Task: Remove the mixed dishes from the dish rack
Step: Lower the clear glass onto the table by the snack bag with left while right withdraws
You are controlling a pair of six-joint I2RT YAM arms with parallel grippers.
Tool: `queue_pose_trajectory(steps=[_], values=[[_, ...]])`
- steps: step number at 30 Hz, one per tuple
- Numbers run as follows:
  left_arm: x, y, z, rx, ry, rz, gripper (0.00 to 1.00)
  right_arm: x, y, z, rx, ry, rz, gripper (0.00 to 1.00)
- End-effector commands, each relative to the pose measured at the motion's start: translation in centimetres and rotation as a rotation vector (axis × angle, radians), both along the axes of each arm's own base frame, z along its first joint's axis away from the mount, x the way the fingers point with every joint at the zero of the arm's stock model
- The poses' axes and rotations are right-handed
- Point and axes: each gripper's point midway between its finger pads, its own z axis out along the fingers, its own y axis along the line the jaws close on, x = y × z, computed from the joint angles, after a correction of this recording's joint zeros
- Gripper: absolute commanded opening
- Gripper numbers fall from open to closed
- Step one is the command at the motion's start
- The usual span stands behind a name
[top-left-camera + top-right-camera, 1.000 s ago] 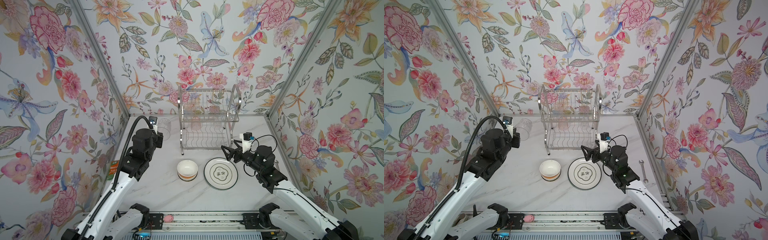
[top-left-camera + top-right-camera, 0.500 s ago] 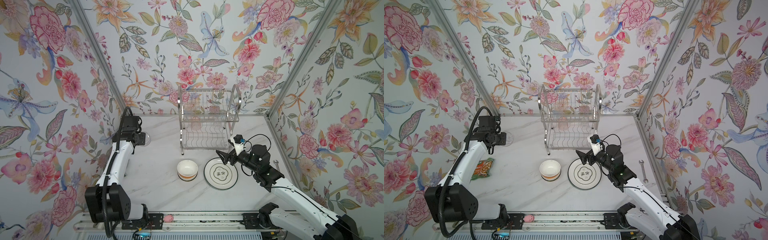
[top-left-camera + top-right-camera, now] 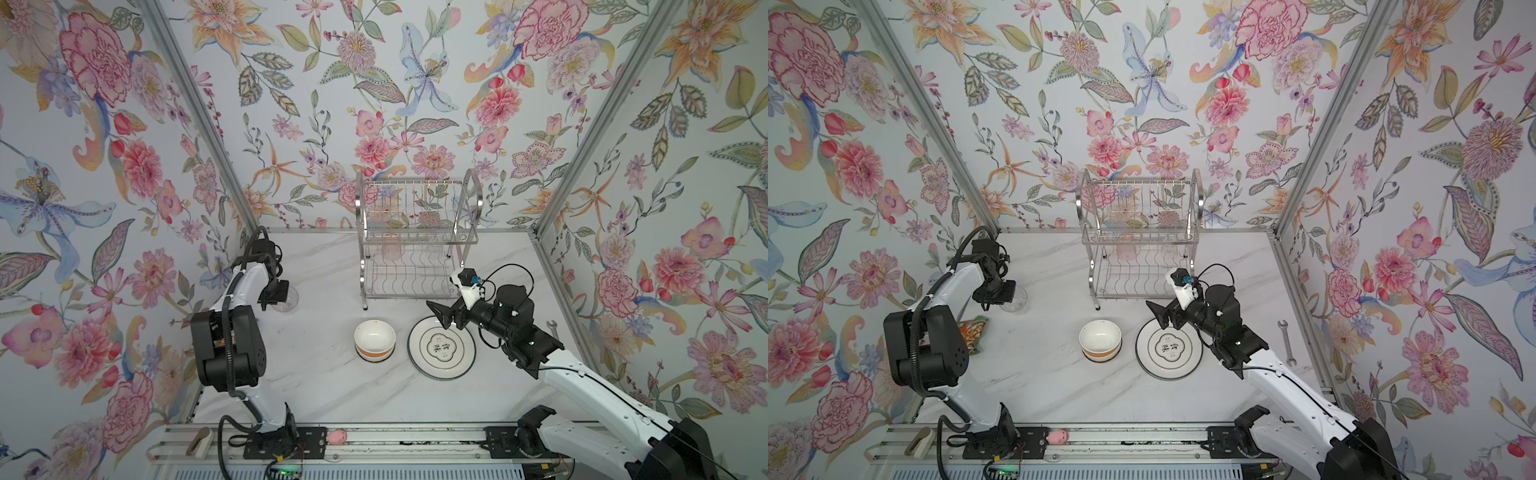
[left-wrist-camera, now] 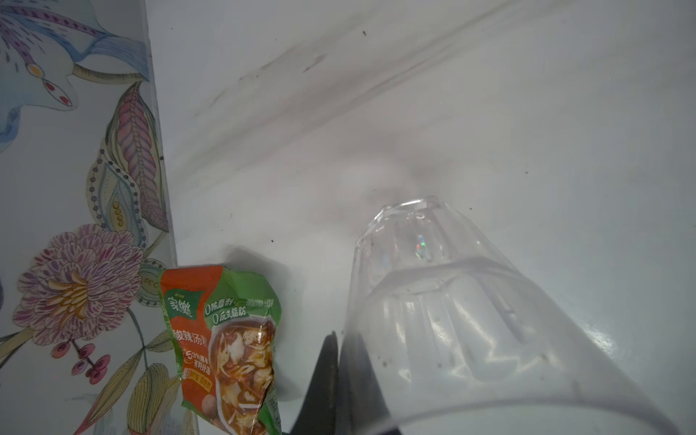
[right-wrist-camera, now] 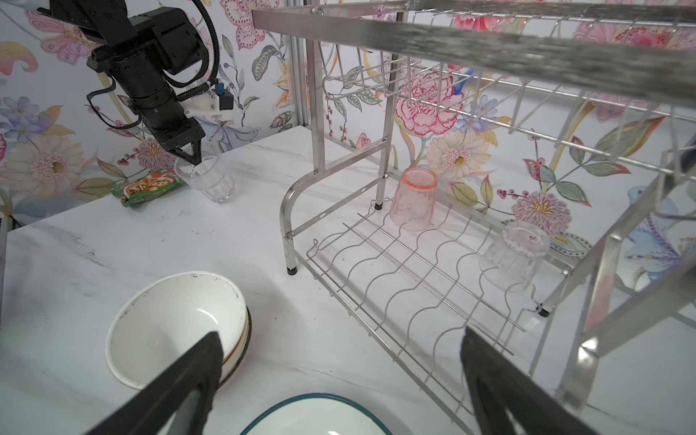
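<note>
The clear tumbler goes down slightly with my left gripper next, which then opens to release its rim, since bare tabletop lies beneath the tumbler's base, away from the food packet.
A clear tumbler (image 4: 452, 301) stands upright near the left wall, with my left gripper (image 4: 339, 339) shut on its rim, one finger inside and one outside. Both top views show this tumbler (image 3: 287, 300) (image 3: 1016, 300); I cannot tell if its base touches the table. My right gripper (image 5: 341, 339) hangs open and holds nothing, over the dark-rimmed plate (image 3: 441, 347) and beside the stacked bowls (image 3: 374, 340). On the dish rack (image 5: 414, 263) lower shelf, a pink tumbler (image 5: 414, 203) and a clear tumbler (image 5: 514, 256) stand upside down.
A green-orange food packet (image 4: 226, 339) lies by the left wall, close to the held tumbler. A steel wrench (image 3: 1286, 340) lies along the right wall. The rack (image 3: 415, 232) stands at the back centre. A small pink item (image 3: 336, 436) sits on the front rail.
My left arm has swung from beside the rack to the left wall, carrying the clear tumbler down toward the table. The right gripper has drifted left over the plate, still open.
</note>
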Motion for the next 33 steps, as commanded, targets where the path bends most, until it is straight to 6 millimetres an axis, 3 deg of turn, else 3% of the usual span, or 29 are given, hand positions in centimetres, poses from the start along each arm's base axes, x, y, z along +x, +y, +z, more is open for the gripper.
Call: queue_pose_trajectory(steps=[1,7,12,17,20,28,33], values=[[1.2,0.8,0.6,0.026,-0.023,-0.016,0.00,-0.2,-0.2,0.1,-0.007,-0.006,-0.014,0.99],[1.1,1.1,-1.7,0.010,0.057,-0.036,0.03,0.2,-0.5,0.2,-0.038,-0.010,-0.049,0.99],[1.5,1.2,-2.3,-0.006,0.054,-0.035,0.08,0.1,-0.7,0.9,-0.024,-0.019,-0.072,0.99],[1.9,1.3,-2.6,-0.013,0.060,-0.032,0.23,0.3,-0.8,0.6,-0.040,-0.014,-0.083,0.99],[1.9,1.5,-2.6,-0.005,0.066,-0.027,0.39,0.2,-0.7,0.7,-0.039,-0.018,-0.083,0.99],[2.7,1.6,-0.1,0.000,-0.015,-0.004,0.70,0.2,-0.4,0.4,-0.043,-0.023,-0.081,0.99],[3.5,1.5,3.2,-0.007,-0.129,0.027,0.81,1.0,-0.3,-0.2,-0.031,-0.029,-0.105,0.99]])
